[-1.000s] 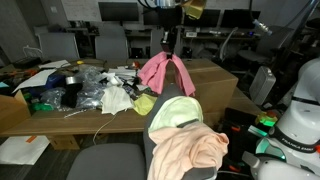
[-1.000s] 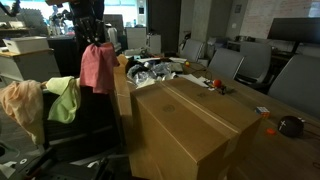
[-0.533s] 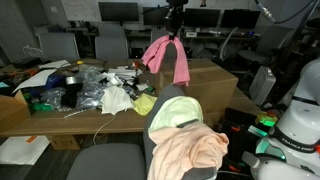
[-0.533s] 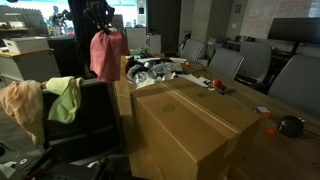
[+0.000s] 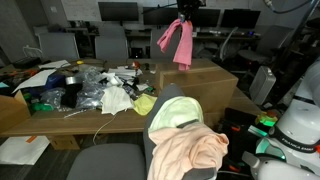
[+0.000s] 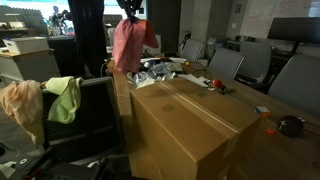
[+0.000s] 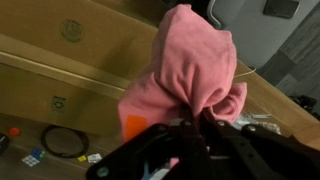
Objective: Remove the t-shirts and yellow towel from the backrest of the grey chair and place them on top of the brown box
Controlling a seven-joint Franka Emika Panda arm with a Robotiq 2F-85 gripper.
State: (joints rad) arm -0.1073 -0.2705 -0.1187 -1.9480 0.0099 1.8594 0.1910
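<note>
The pink t-shirt needs to swing toward the middle of the brown box's top (image 5: 196, 76) (image 7: 68, 74) while my gripper stays high and turns.
My gripper (image 7: 193, 122) is shut on a pink t-shirt (image 7: 185, 65) that hangs from it in the air. In both exterior views the pink t-shirt (image 5: 177, 40) (image 6: 130, 44) hangs above the brown box (image 5: 200, 75) (image 6: 185, 125), near its edge. On the backrest of the grey chair (image 5: 185, 105) (image 6: 85, 125) lie a yellow-green towel (image 5: 178, 115) (image 6: 63, 98) and a peach t-shirt (image 5: 190, 150) (image 6: 20, 102). The gripper (image 5: 186, 8) (image 6: 128, 8) is at the top of the frame.
A wooden table (image 5: 40, 112) beside the box holds clutter: plastic bags (image 5: 110, 95), black items and papers. Office chairs (image 6: 225, 65) and monitors stand around. A white robot base (image 5: 300, 125) is at one side. Small objects lie on the table (image 6: 290, 125).
The gripper has lifted the pink t-shirt higher and carried it away from the chair towards and over the brown box. The towel and the peach t-shirt have not moved.
</note>
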